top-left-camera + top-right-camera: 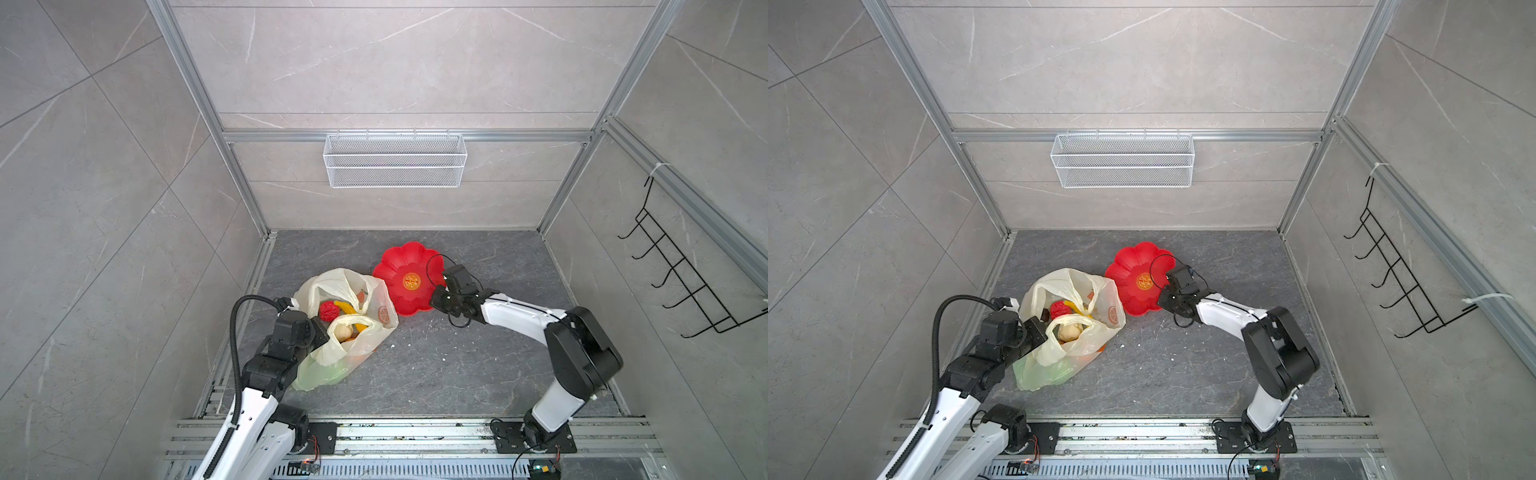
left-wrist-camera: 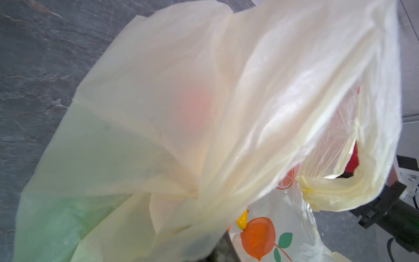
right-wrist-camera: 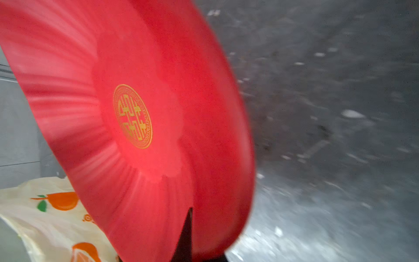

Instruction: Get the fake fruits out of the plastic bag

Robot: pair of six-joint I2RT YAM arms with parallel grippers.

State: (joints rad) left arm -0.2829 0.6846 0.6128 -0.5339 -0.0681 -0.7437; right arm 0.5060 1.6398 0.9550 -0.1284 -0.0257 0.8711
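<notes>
The right gripper draws back with the plate [image 1: 399, 266] next and releases the plate's rim on the open floor beside the bag. That floor lies back from the gripper.
The plastic bag [image 1: 365, 340] [image 1: 1090, 336] lies open on the dark floor, left of centre in both top views. Inside its mouth I see fake fruits: a red one [image 1: 328, 311], a yellow banana [image 1: 347, 307] and a beige peach [image 1: 343, 332]. Something green [image 1: 328, 374] shows through the bag's near end. My left gripper [image 1: 323, 328] [image 1: 1042, 323] [image 2: 217, 254] is shut on the bag's near-left edge, and film covers its jaws in the left wrist view. My right gripper [image 1: 437, 298] [image 1: 1165, 298] [image 3: 188, 247] is shut on the rim of the red flower-shaped plate [image 1: 399, 266] [image 3: 158, 68].
The plate touches the bag's right side. A white wire basket [image 1: 395, 160] hangs on the back wall and a black hook rack [image 1: 681, 282] on the right wall. White crumbs [image 1: 415, 345] dot the floor. Aluminium rails run along the front edge.
</notes>
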